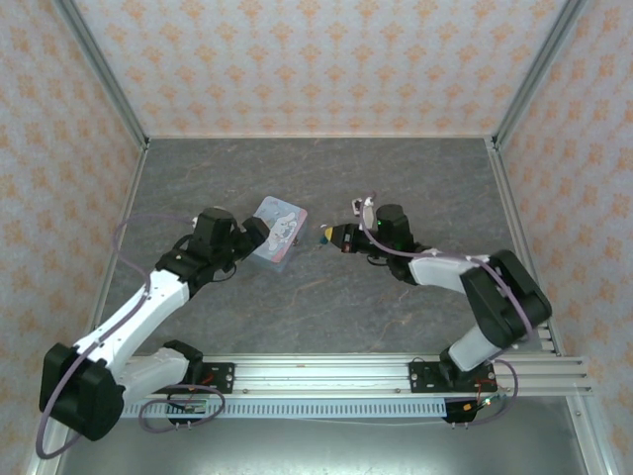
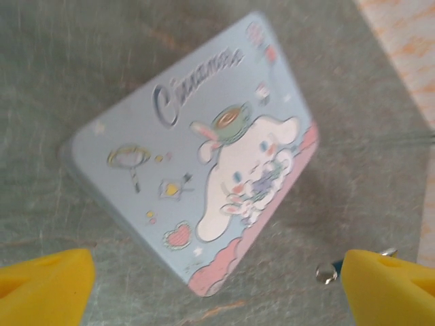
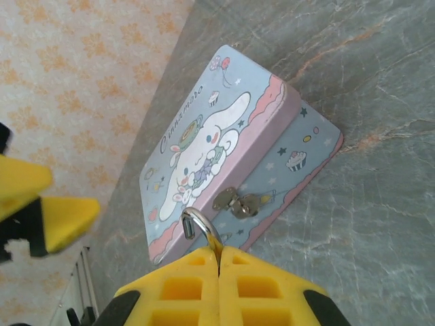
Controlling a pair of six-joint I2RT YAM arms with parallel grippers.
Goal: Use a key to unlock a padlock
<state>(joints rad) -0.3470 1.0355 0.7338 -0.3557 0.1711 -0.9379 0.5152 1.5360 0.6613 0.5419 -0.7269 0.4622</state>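
Observation:
The shackle (image 3: 204, 227) is unhooked, so I should move my right gripper back and down next and release the padlock on the bare tabletop below the gripper, toward my base.
My right gripper (image 3: 219, 252) is shut on the padlock, whose silver shackle (image 3: 204, 227) sticks out above the fingertips as an open hook with its free end bare. The lock's body is hidden between the yellow fingers. From above, that gripper (image 1: 334, 237) sits just right of the pastel tin (image 1: 281, 226). My left gripper (image 2: 217, 272) stands open over the near corner of the tin (image 2: 204, 149), holding nothing. A small shiny metal end with a blue bit (image 2: 327, 273) peeks out beside its right finger; I cannot tell what it is. The key is hidden.
The blue-and-pink cartoon tin (image 3: 204, 136) lies on the grey marbled table (image 1: 396, 178), its metal clasp (image 3: 239, 202) facing my right gripper with nothing through it. Patterned walls (image 1: 316, 59) and metal posts close in the back and sides. Bare tabletop spreads behind the tin.

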